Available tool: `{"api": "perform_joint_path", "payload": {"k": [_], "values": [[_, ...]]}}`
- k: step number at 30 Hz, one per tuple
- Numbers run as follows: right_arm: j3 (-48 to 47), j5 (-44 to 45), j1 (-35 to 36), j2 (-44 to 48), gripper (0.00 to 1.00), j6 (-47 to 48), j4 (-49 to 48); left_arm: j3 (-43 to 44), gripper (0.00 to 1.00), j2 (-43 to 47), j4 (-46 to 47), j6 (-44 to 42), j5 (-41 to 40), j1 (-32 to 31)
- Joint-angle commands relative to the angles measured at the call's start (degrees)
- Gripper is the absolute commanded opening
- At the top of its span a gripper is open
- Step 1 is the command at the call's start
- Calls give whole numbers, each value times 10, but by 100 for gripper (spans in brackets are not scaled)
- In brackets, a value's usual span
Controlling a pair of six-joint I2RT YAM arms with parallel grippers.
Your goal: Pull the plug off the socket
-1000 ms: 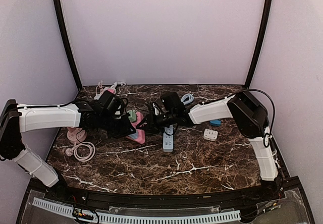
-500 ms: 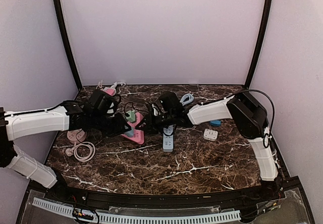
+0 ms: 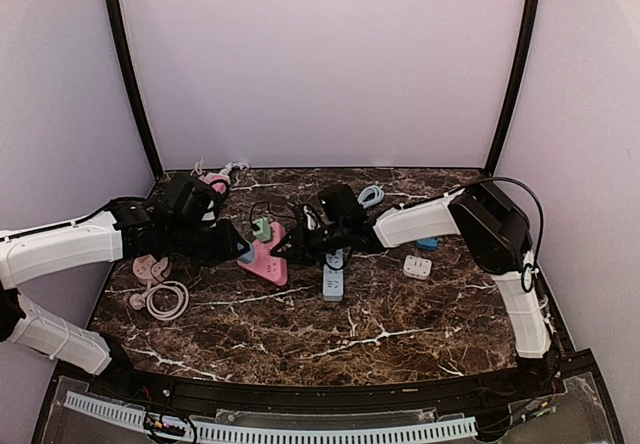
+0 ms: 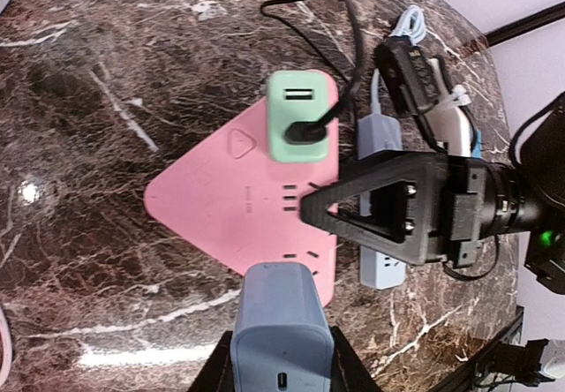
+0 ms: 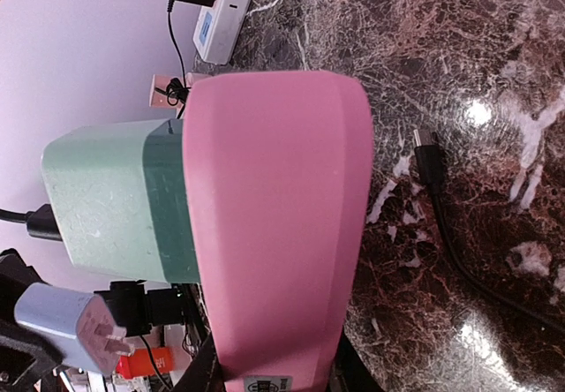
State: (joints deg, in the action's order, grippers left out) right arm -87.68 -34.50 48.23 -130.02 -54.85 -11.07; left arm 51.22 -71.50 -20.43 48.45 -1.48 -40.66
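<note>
My left gripper moves outward and down next and releases the blue plug (image 4: 281,326) on the bare marble spot past the socket, which lies below and outward of it.
A pink triangular socket (image 3: 268,264) lies on the marble table, seen face-on in the left wrist view (image 4: 238,211) and edge-on in the right wrist view (image 5: 278,207). A green plug (image 3: 262,230) with a black cable stays plugged in it (image 4: 298,118). My left gripper (image 3: 234,253) is shut on a blue plug (image 4: 281,326), held clear of the socket's near corner; its prongs show bare in the right wrist view (image 5: 71,321). My right gripper (image 3: 290,247) is shut on the socket's right edge (image 4: 322,208).
A blue-grey power strip (image 3: 333,280) lies right of the socket, under the right arm. A small white adapter (image 3: 417,265) sits further right. Pink coiled cables (image 3: 160,296) lie at the left. A white power strip (image 5: 225,3) and loose black cable (image 5: 441,198) lie nearby.
My left arm has drawn back to the left with the blue plug, which has come out of the pink socket. The right gripper has kept its hold on the socket.
</note>
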Motion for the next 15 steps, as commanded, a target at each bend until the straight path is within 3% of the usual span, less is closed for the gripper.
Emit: {"api": "perform_joint_path", "payload": {"k": [1,7,15], "values": [[18,31,-8,6,27,20,32,11,0,23,-88,2,-70,15],[27,12,-8,17,39,24,7,21,0,12,-133,-34,-75,87],[25,-6,-8,19,44,24,-1,138,0,-137,-141,-117,-89,170]]}}
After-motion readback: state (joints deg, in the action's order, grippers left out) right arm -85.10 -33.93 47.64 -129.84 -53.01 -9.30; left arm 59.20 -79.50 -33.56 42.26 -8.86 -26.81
